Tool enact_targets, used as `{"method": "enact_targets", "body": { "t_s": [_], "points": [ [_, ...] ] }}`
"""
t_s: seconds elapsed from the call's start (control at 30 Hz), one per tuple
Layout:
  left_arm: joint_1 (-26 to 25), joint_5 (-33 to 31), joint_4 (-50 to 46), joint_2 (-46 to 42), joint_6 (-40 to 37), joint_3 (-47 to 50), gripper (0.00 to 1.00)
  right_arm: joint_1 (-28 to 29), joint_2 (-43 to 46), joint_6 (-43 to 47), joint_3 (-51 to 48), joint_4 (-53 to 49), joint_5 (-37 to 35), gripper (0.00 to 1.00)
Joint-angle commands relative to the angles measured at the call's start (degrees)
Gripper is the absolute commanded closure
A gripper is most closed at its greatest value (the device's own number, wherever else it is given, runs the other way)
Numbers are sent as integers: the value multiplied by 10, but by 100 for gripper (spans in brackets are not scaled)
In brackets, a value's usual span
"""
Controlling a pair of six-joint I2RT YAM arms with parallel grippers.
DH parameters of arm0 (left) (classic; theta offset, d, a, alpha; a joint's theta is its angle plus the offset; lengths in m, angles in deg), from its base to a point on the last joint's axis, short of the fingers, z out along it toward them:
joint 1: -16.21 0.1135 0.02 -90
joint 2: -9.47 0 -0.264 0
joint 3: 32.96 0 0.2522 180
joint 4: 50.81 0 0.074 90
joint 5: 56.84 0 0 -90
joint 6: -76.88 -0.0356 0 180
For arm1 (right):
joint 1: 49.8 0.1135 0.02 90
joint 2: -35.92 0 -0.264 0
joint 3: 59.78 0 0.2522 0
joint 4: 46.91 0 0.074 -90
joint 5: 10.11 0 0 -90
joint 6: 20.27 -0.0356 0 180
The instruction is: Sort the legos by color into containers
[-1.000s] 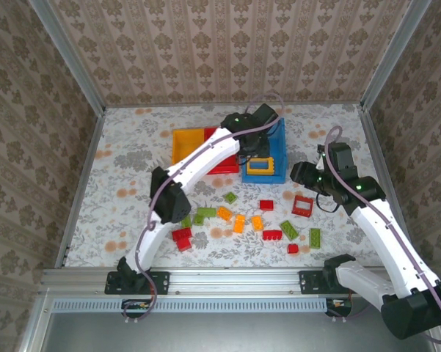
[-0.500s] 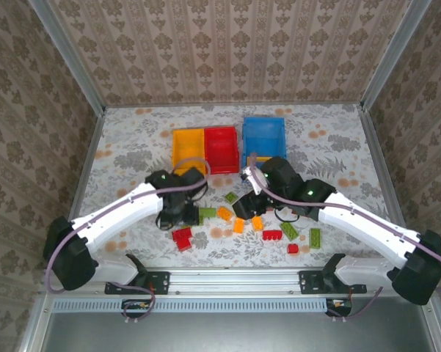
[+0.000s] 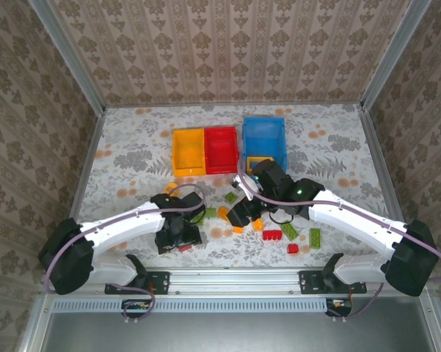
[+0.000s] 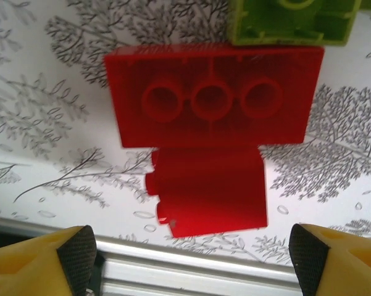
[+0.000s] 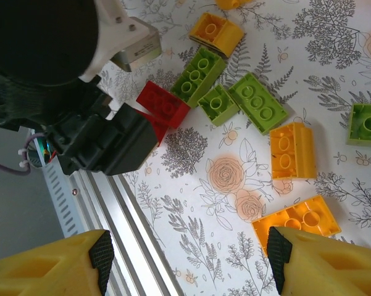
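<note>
Next, my left gripper lowers around the smaller red lego and closes on its studded side and the side opposite.
Two red legos lie just ahead of my open left gripper point(image 4: 193, 258): an upside-down brick point(image 4: 214, 102) and a smaller one point(image 4: 210, 197) on its side, with a green brick point(image 4: 293, 21) beyond. From above, the left gripper point(image 3: 180, 238) hangs near the table's front edge. My right gripper point(image 5: 190, 253) is open over bare mat, with an orange brick point(image 5: 299, 222) by its right finger and another orange brick point(image 5: 293, 150), green bricks point(image 5: 258, 102) and a red one point(image 5: 163, 105) ahead. The yellow bin point(image 3: 188, 152), red bin point(image 3: 221, 149) and blue bin point(image 3: 264, 136) stand at the back.
More legos lie right of my right gripper point(image 3: 235, 216): a red plate point(image 3: 272, 235), green bricks point(image 3: 315, 236) and a small red one point(image 3: 293, 248). The metal front rail point(image 4: 204, 280) runs right under the left fingers. The left arm's black wrist point(image 5: 92, 142) sits close to the right gripper.
The left gripper came back from over the blue bin to the near red bricks. The right gripper swung in from the right to the middle pile. Both jaws widened.
</note>
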State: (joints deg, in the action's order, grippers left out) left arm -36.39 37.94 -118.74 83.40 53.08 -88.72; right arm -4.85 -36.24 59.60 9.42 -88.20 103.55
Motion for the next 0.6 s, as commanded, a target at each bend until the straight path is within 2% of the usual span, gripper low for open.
{"method": "enact_targets", "body": {
  "t_s": [0.0, 0.13, 0.23, 0.33, 0.47, 0.57],
  "points": [
    [9, 2, 36, 25, 13, 6, 17, 3, 2, 18, 14, -18, 16, 30],
    [12, -10, 53, 54, 6, 7, 27, 3, -2, 17, 15, -17, 17, 30],
    [12, -9, 49, 63, 6, 7, 38, 3, -2, 15, 16, -21, 15, 30],
    [10, -23, 21, 52, 11, 1, 54, 1, 0, 16, 14, -24, 11, 30],
    [7, -37, -8, 26, 14, -14, 63, -4, 5, 15, 15, -24, 4, 30],
    [2, -53, -63, 7, 11, -61, 64, -16, 17, 9, 27, -22, -5, 31]
  ]
}}
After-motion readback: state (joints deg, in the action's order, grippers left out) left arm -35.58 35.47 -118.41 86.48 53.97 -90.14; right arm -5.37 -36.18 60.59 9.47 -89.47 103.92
